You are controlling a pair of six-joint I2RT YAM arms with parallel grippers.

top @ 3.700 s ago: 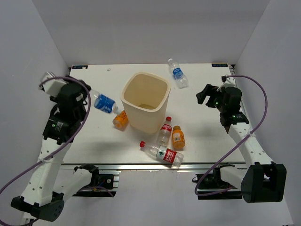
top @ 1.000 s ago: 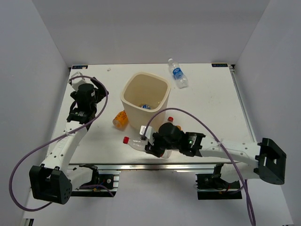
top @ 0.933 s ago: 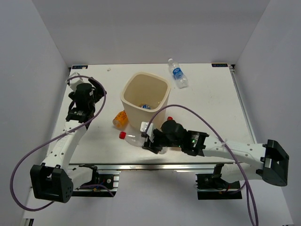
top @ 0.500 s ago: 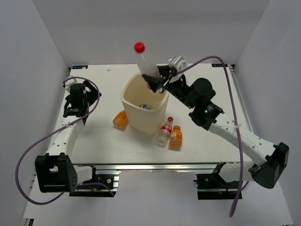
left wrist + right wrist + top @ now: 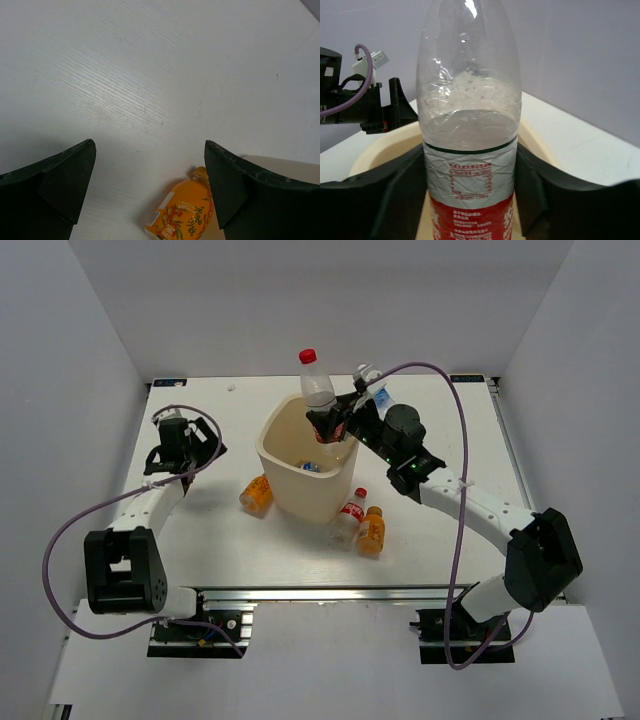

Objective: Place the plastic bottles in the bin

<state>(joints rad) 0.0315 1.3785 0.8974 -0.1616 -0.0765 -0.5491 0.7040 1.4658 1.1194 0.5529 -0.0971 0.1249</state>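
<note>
The left gripper lowers back and toward the bin (image 5: 268, 445) next, turning its open fingers to straddle the orange bottle's body, since it lies at an angle below one finger.
A clear bottle with a red label and red cap (image 5: 319, 392) (image 5: 468, 100) stands upright over the far rim of the cream bin (image 5: 268, 445) (image 5: 385, 145). My right gripper (image 5: 331, 426) (image 5: 470, 185) is shut on its lower body, with a finger against each side. A blue-label bottle (image 5: 311, 466) lies inside the bin. On the table lie an orange bottle (image 5: 257, 492) (image 5: 180, 215) left of the bin, plus a red-capped bottle (image 5: 349, 516) and an orange one (image 5: 372, 531) in front of it. My left gripper (image 5: 207, 443) (image 5: 150, 150) hangs open and empty at the table's left.
Another blue-label bottle (image 5: 379, 397) lies behind the bin, partly hidden by my right arm. White walls close in the table on three sides. The right arm's purple cable (image 5: 455, 490) loops over the right half. A metal rail (image 5: 300, 592) runs along the near edge.
My right gripper lifted the red-label bottle from the table's front and carried it over the bin; since half a second ago it has come lower and more upright. The left arm moved slightly right and came lower.
</note>
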